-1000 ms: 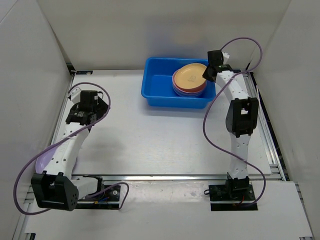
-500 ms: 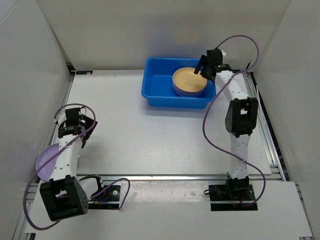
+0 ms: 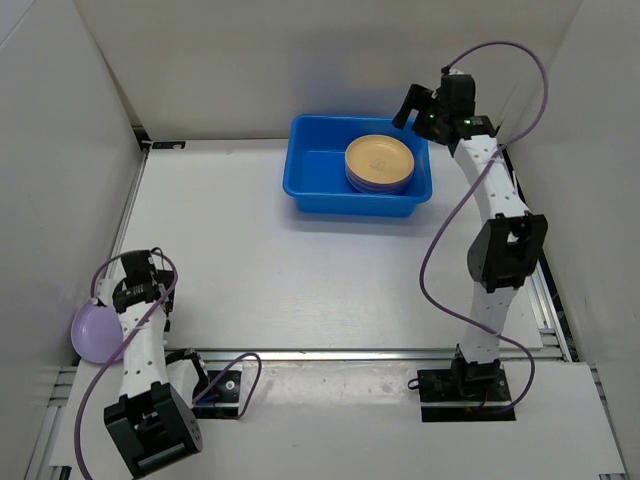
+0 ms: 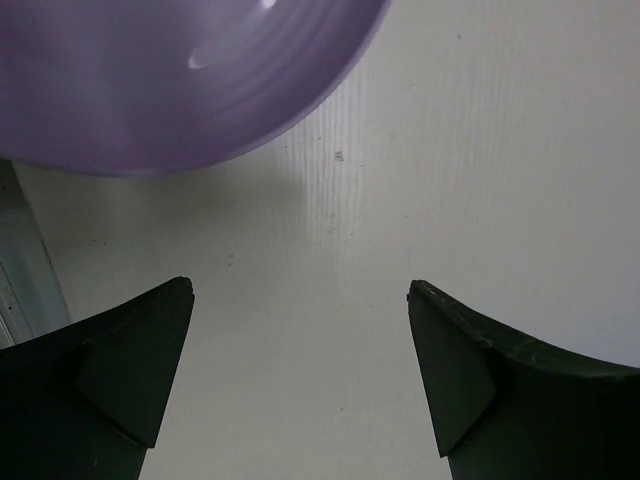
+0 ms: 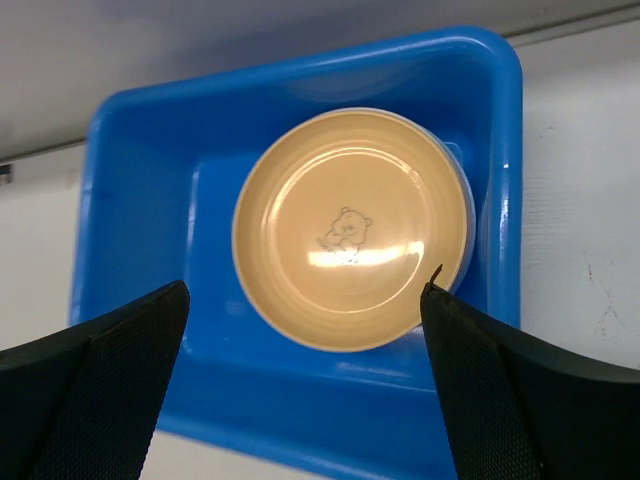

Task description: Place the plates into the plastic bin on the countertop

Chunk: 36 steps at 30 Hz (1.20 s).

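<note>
The lilac plate's nearest rim (image 3: 119,338) (image 4: 150,168) lies to the left of the open fingers. The left gripper turns, lowers and moves back toward its base next until they straddle that rim, then closes.
The blue plastic bin (image 3: 318,185) stands at the back of the white countertop (image 3: 280,260). Inside it, at the right end, lies a stack of plates with an orange-yellow plate (image 3: 379,160) on top. My right gripper (image 3: 412,108) hovers open above the bin's far right corner, holding nothing. From the right wrist, the orange-yellow plate (image 5: 350,230) with its bear emblem lies flat in the bin (image 5: 300,410), below my open right gripper (image 5: 305,288). A lilac plate (image 3: 95,332) sits at the countertop's near left edge. My left gripper (image 3: 128,297) is open just beside it; the lilac plate (image 4: 180,80) lies to the left of the open left gripper (image 4: 300,295).
White walls enclose the countertop on the left, back and right. Metal rails (image 3: 545,300) run along its side edges, and one rail (image 4: 20,290) shows beside the lilac plate. Purple cables loop from both arms.
My right gripper opened, left the orange-yellow plate on the stack in the bin, and drew up and back. My left arm swung back from mid-left to the near left, beside the lilac plate.
</note>
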### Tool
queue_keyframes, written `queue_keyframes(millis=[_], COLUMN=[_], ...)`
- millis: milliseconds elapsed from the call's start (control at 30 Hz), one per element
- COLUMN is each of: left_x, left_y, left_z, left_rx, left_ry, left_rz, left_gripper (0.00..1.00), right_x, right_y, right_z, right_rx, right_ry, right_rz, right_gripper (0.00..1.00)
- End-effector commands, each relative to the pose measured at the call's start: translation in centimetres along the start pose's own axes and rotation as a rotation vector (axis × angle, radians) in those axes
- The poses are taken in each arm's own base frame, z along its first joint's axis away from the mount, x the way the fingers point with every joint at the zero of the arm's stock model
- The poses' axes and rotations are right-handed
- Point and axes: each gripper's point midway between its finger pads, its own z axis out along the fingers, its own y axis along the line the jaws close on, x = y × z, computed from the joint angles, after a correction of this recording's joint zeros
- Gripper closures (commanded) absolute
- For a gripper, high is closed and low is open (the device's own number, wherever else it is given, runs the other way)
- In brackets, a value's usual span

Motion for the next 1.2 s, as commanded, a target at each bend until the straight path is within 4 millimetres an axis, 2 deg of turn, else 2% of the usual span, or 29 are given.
queue_keyframes(millis=[0, 33, 100, 167, 233, 300, 333, 467, 667, 767, 900, 1067, 1167], left_x=[-0.5, -0.6, -0.4, 0.0, 0.2, -0.2, -0.5, -1.0, -1.5, -1.2, -1.8, -2.7, -2.5], left_y=[1.0, 1.1, 1.3, 2.2, 3.5, 4.3, 4.7, 5.8, 7.6, 8.9, 8.5, 9.5, 9.7], left_z=[0.6, 0.7, 0.9, 1.4, 1.6, 1.6, 1.8, 2.1, 2.8, 3.2, 3.9, 3.9, 4.8], left_rx=[-0.06, -0.066, -0.083, -0.114, -0.163, -0.176, -0.178, -0.189, -0.288, -0.358, -0.336, -0.42, -0.483], left_ry=[-0.049, -0.053, -0.052, -0.058, -0.08, -0.126, -0.154, -0.219, -0.301, -0.329, -0.364, -0.422, -0.401], left_rz=[-0.15, -0.158, -0.222, -0.27, -0.372, -0.429, -0.465, -0.557, -0.647, -0.714, -0.755, -0.747, -0.735], left_gripper=[0.01, 0.01, 0.01, 0.01, 0.01, 0.01, 0.01, 0.01, 0.01, 0.03, 0.1, 0.1, 0.11], right_x=[-1.7, -2.5, -2.3, -3.0, -2.9, -2.9, -3.6, -4.2, -4.4, -4.7, -4.9, -5.0, -5.0], right_y=[1.0, 0.6, 0.1, -0.4, -1.2, -1.2, -2.7, -4.1, -6.2, -6.5, -7.0, -8.0, -8.6], right_z=[-4.5, -5.9, -6.8, -8.3, -8.8, -9.5, -10.1, -11.4, -12.3, -12.5, -12.5, -12.7, -12.6], right_rx=[-0.138, -0.155, -0.164, -0.166, -0.171, -0.179, -0.156, -0.141, -0.116, -0.116, -0.101, -0.073, -0.057], right_ry=[0.012, -0.003, 0.003, -0.016, -0.011, -0.014, -0.031, -0.053, -0.063, -0.072, -0.079, -0.086, -0.087], right_rz=[0.004, 0.011, 0.02, 0.027, 0.038, 0.04, 0.055, 0.076, 0.127, 0.128, 0.126, 0.137, 0.142], right_gripper=[0.01, 0.01, 0.01, 0.01, 0.01, 0.01, 0.01, 0.01, 0.01, 0.01, 0.01, 0.01, 0.01])
